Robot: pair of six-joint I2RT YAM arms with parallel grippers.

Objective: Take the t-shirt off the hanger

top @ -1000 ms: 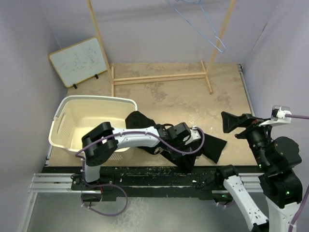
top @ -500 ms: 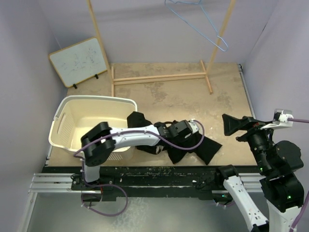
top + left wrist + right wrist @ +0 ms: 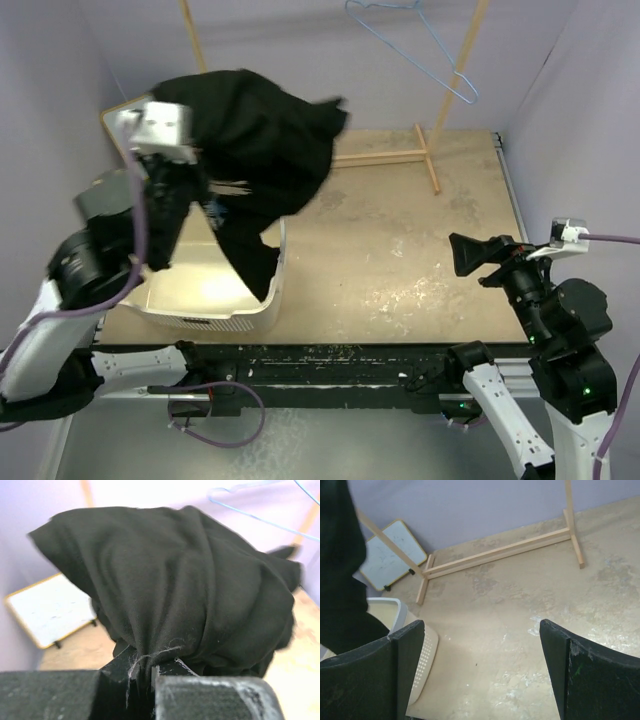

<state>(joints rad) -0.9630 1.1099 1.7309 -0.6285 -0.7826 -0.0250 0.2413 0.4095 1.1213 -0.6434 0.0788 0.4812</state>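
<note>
My left gripper moves down next and tips its fingers downward, since the white basket's opening (image 3: 203,272) lies below the gripper, under the hanging t-shirt. Then it releases the fold of the t-shirt.
The black t-shirt (image 3: 255,130) hangs bunched in the air at the left, and its lower end (image 3: 250,265) hangs above the white basket. My left gripper (image 3: 142,667) is raised high and shut on a fold of the t-shirt (image 3: 175,590); cloth hides most of its fingers in the top view. The light-blue wire hanger (image 3: 425,55) hangs bare from the wooden rack at the back right, and part of the hanger (image 3: 260,517) also shows in the left wrist view. My right gripper (image 3: 465,255) stands open above the table's right side, and the right gripper (image 3: 480,650) has nothing between its fingers.
A white perforated laundry basket (image 3: 200,318) sits at the front left under the shirt; its basket wall (image 3: 422,665) also shows in the right wrist view. The wooden rack's base bar (image 3: 385,157) crosses the back. A small whiteboard (image 3: 395,552) leans on the back left wall.
My left arm has swung up and to the left, lifting the t-shirt off the table's front to hang over the basket. The right arm has barely shifted.
</note>
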